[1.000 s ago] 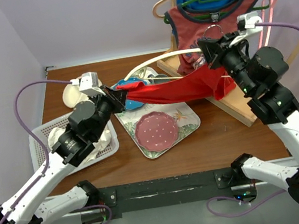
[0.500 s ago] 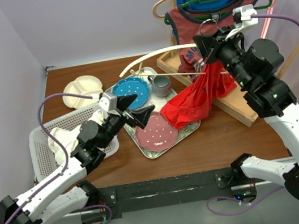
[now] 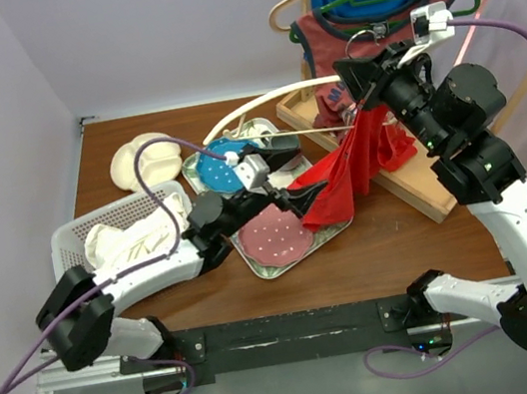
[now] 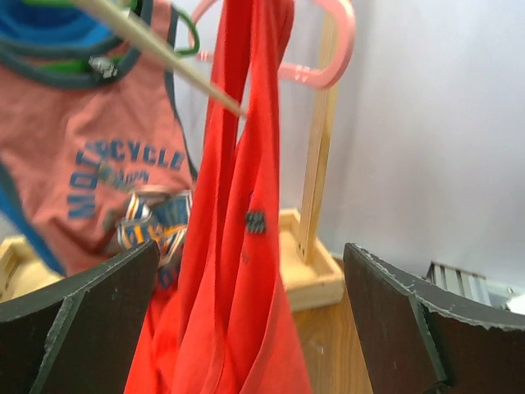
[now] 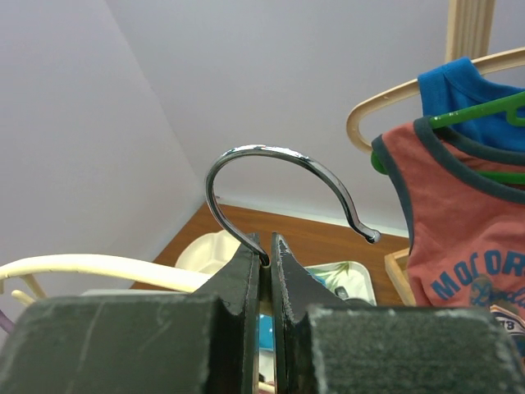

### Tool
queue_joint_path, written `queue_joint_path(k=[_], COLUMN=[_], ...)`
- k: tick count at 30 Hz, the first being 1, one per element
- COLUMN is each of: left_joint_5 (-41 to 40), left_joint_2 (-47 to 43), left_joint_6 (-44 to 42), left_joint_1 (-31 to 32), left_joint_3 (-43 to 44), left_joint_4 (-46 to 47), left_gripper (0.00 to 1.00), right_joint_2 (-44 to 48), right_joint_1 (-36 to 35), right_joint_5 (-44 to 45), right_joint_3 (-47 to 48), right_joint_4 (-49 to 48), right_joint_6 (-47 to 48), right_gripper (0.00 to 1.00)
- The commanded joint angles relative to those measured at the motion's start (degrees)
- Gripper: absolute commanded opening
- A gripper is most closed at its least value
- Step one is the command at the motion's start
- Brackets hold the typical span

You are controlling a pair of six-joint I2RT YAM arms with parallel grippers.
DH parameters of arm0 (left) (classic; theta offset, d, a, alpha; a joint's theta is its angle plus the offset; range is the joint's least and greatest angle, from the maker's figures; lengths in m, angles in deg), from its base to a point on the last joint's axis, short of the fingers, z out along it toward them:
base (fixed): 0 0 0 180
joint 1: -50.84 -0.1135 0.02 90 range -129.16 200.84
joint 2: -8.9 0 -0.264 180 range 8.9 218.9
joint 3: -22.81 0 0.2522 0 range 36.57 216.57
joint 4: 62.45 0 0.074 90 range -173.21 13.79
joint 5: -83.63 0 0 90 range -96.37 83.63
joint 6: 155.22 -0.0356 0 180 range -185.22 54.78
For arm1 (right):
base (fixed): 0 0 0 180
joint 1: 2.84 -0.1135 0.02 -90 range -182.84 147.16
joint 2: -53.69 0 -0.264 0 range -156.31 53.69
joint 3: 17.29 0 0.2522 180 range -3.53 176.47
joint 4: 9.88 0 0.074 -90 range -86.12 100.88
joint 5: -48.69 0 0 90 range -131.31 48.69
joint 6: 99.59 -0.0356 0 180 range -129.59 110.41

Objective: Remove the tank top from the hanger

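Next, my left gripper will advance its spread fingers toward the right in the top view, around the tank top's hanging red fold [image 3: 359,153] [image 4: 244,238], since the tank top still hangs ahead of the fingertips.
The red tank top [image 3: 351,177] hangs in a bunched drape from one arm of a cream wooden hanger [image 3: 268,103]. My right gripper [image 3: 357,80] holds that hanger up in the air, shut on the base of its metal hook [image 5: 279,152]. The left gripper [image 3: 297,183] is open, low over the tray, right beside the top's lower folds. In the left wrist view the red tank top [image 4: 238,246] hangs ahead of the tips of the spread fingers [image 4: 82,328], which do not pinch it.
A rust and blue tank top [image 3: 374,12] hangs on a green hanger on the wooden rack [image 3: 423,180], with a pink hanger [image 4: 328,66] beside it. The patterned tray [image 3: 333,216] holds a pink plate [image 3: 274,231] and a blue plate [image 3: 218,169]. A white basket [image 3: 73,239] sits at the left.
The left gripper let go of the red top and opened, then swung back right to the cloth. The top, stretched leftward before, now hangs down from the hanger.
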Motion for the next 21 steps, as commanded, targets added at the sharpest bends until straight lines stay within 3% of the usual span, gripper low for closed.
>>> queue_joint_path(k=[1,4,14,18,21], left_joint_5=[-5.2,-8.0,1.6,6.7,7.4], left_joint_2=[6.1,10.6,23.3,28.2,29.8], left_joint_6=[-2.8,-3.6,-4.9,-3.9,-3.0], left_joint_1=[2.2,2.9,3.2,3.4,3.6], left_joint_3=[5.2,7.5,15.6,21.4,21.8], left_joint_4=[13.3,16.0,21.8,19.6,21.6], left_gripper=[1.00,1.00,0.99,0.81,0.78], right_joint_2=[2.5,2.9,5.9,6.4,6.4], right_joint_1=[0.0,-0.1,-0.1,0.0,-0.1], right_joint_5=[-1.6,-1.6,-4.5,-5.3,-5.4], right_joint_3=[1.1,1.4,-3.5,-5.0,-5.1], right_joint_4=[-6.9,-6.8,-7.9,-9.2,-9.3], right_joint_6=[-2.2,-2.8,-5.0,-6.4,-6.9], right_gripper=[0.00,0.00,0.00,0.00,0.00])
